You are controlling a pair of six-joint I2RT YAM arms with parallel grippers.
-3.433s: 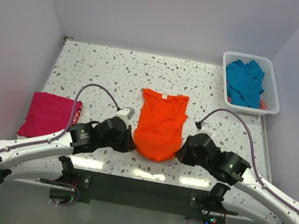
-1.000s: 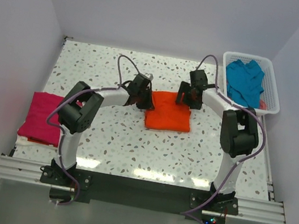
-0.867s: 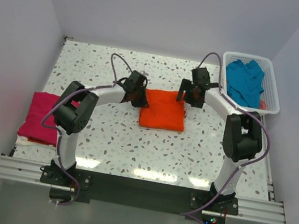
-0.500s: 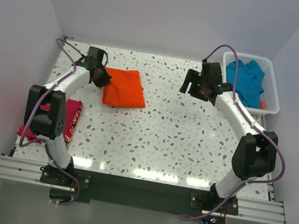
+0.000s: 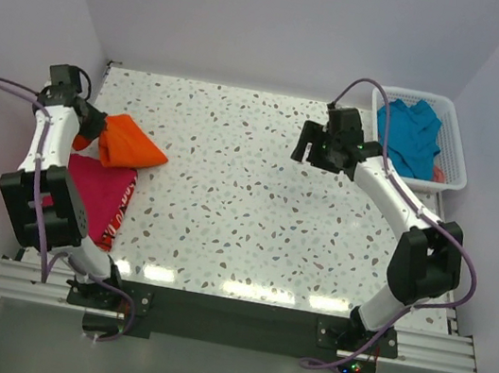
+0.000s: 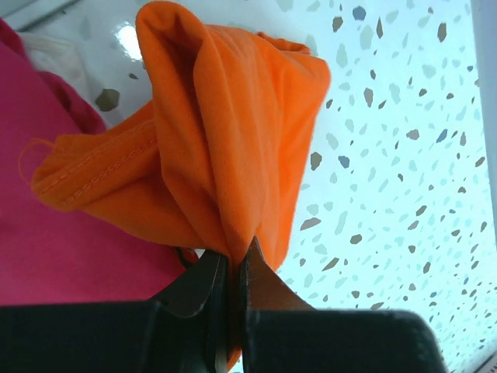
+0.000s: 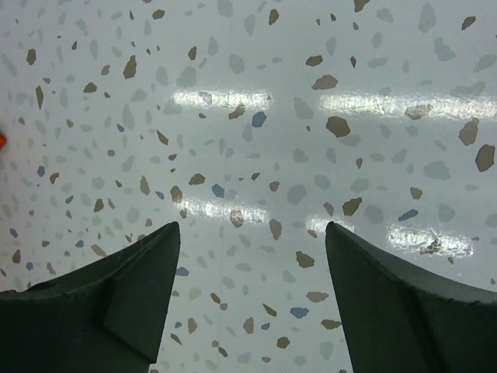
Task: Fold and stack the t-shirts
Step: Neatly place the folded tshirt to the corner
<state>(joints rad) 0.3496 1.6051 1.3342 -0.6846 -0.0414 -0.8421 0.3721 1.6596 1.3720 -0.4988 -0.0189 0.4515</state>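
The orange t-shirt hangs mostly past the far end of the pink t-shirt, so my left gripper will next move back and toward the wall, over the pink cloth [image 5: 98,190] [image 6: 64,247].
The folded orange t-shirt [image 5: 129,143] hangs bunched at the table's far left, its lower edge over the back end of the folded magenta-pink t-shirt [image 5: 95,191]. My left gripper [image 5: 90,128] is shut on the orange cloth; in the left wrist view the jaws [image 6: 233,263] pinch a fold of the orange t-shirt [image 6: 225,132], with the pink t-shirt [image 6: 62,225] beneath on the left. The teal-blue t-shirt [image 5: 409,135] lies in the basket. My right gripper [image 5: 311,149] hovers open over bare table [image 7: 252,225], nothing between its fingers.
A white lattice basket [image 5: 456,168] stands at the back right corner, close to my right arm's forearm. A wall runs along the left edge next to the pink t-shirt. The speckled tabletop [image 5: 246,205] stretches between the two arms.
My left arm has swung the orange t-shirt from the back middle of the table leftward to above the pink t-shirt. The right gripper has moved toward the back and opened.
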